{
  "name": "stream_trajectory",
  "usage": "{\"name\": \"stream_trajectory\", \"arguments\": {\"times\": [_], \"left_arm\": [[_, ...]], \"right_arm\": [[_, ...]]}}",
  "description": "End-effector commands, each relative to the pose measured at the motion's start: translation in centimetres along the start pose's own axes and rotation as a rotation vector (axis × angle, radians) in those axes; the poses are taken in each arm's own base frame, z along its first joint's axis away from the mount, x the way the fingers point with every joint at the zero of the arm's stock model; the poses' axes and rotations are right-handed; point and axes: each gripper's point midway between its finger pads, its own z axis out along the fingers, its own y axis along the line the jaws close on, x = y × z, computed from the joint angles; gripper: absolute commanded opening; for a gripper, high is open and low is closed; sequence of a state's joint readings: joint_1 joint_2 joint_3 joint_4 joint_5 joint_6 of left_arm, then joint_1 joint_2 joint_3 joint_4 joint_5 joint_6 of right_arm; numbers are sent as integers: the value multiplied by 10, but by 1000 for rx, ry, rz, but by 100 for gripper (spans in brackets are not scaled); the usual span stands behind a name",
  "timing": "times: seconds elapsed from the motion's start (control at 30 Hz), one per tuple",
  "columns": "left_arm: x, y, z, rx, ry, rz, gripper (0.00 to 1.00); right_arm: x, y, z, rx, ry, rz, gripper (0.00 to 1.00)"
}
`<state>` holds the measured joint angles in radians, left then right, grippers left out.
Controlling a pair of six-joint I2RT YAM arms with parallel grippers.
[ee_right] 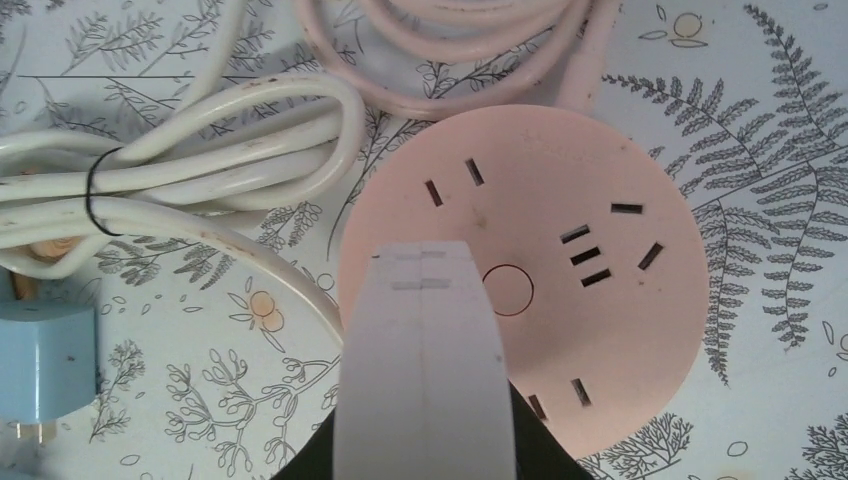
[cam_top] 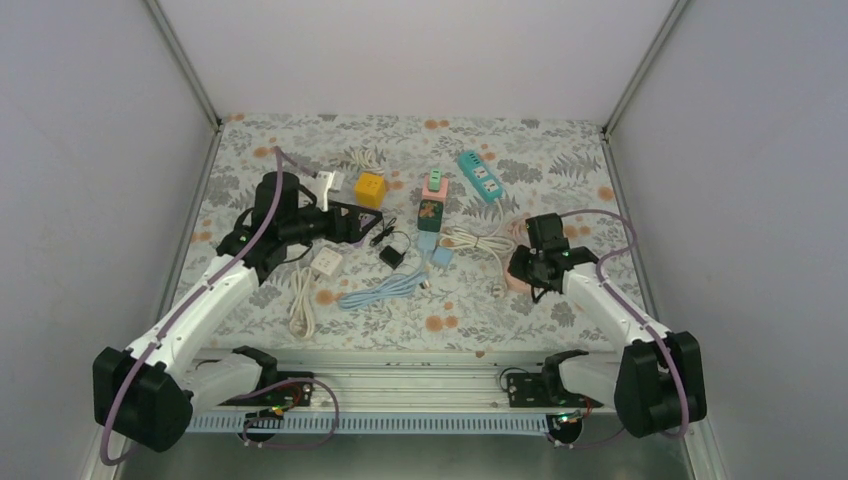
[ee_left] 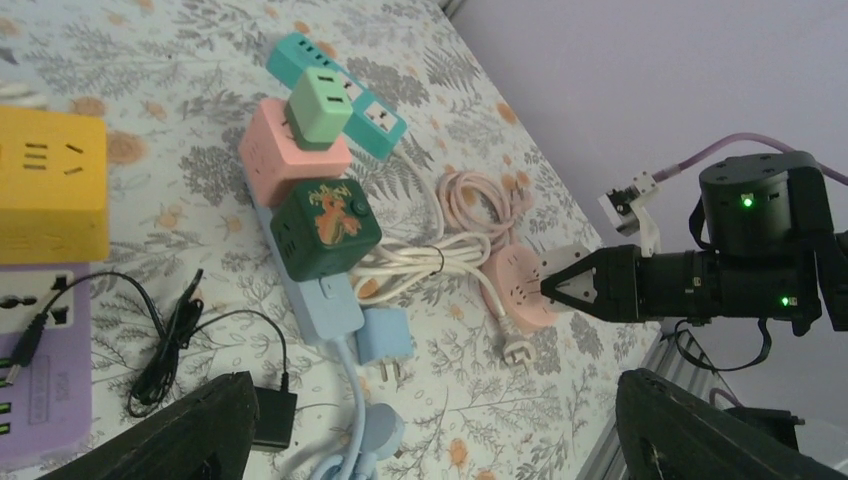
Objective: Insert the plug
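The robot's right gripper has to turn and move outward over the pink socket (ee_right: 590,300) toward the slots on the socket's left side to let go, because the socket's slots slant against the gripper's closed fingers.
A round pink socket (ee_right: 590,300) lies on the flowered cloth at the right; it also shows in the top view (cam_top: 514,280) and the left wrist view (ee_left: 512,292). My right gripper (ee_right: 422,262) is shut on a white adapter, its tip just over the socket's left half (cam_top: 527,268). A white plug (ee_left: 517,350) on a bundled white cord (ee_right: 200,150) lies on the cloth beside the socket. A light blue plug (ee_left: 385,335) lies further left. My left gripper (ee_left: 440,440) is wide open and empty, hovering near the purple strip (ee_left: 40,360).
Behind the middle stand a yellow cube socket (cam_top: 370,188), a teal strip (cam_top: 480,175), a pink cube with a green adapter (cam_top: 434,185) and a dark green cube (cam_top: 430,212). A black adapter (cam_top: 393,255), a white square socket (cam_top: 326,262) and a blue cable (cam_top: 385,290) lie nearer.
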<state>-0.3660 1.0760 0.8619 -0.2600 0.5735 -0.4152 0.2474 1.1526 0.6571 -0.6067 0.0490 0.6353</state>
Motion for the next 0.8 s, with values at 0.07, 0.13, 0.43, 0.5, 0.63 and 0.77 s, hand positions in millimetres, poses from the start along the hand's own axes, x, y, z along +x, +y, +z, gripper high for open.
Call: {"name": "stream_trajectory", "arguments": {"times": [0.07,0.13,0.43,0.5,0.63,0.77], "left_arm": [[2,-2,4,43,13,7,89],[4,-3,5,47,15,8,89],[8,-1,7,57,23,-3,89],[9,-2,6,56,25,-1,89],[10,-1,6,55,25,-4,89],[12,-1,5,53,26,-8,88]], "right_arm": [[1,-12,3,65,28,62,3],[2,-13,3,74,40,67,3],[2,-8,8,63,61,54,3],[-2,-5,8,57,53,44,3],[-3,-8,12,80,60,23,3],[2,-11,16,92,73,22,3]]}}
